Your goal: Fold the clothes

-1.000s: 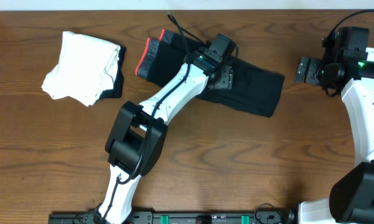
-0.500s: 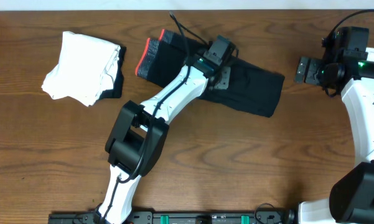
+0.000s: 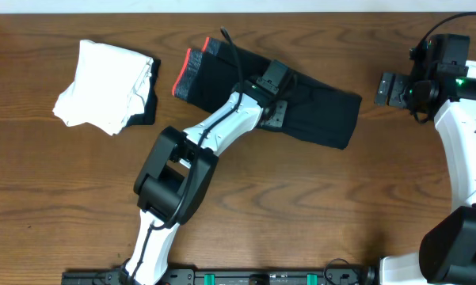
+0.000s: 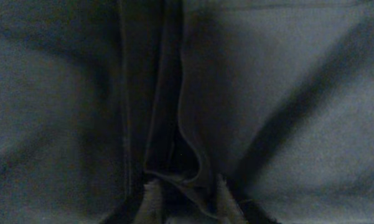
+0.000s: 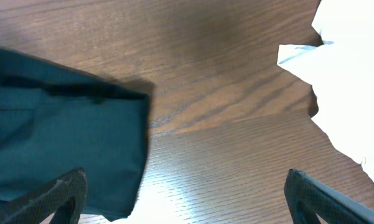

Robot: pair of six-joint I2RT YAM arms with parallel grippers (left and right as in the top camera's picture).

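The plain end of the pants is below my right gripper and to its left in the overhead view. My right gripper will move down that way next, onto the pants' far corner [image 3: 355, 101] [image 5: 141, 109].
The black pants [image 3: 325, 115], folded into a long strip, lie across the far middle of the table, with the grey, red-edged waistband [image 3: 192, 73] at the left end. My left gripper [image 3: 279, 109] is pressed down onto their middle. In the left wrist view its fingertips [image 4: 150, 194] pinch a raised fold of the dark cloth [image 4: 193, 155], so the left gripper [image 4: 188, 196] is shut on it. My right gripper [image 3: 388, 89] hovers open over bare wood just right of the pants' end [image 5: 62, 124]; nothing sits between its fingers [image 5: 62, 193].
A pile of white garments [image 3: 107, 85] lies at the far left, with a dark piece [image 3: 146, 111] poking out beneath it. More white cloth [image 5: 351, 74] lies near the right arm. The table's far edge [image 3: 238, 11] runs just behind the pants.
My left gripper has slid a little toward the near side along the pants and closed on a fold of them. The right arm has not moved.
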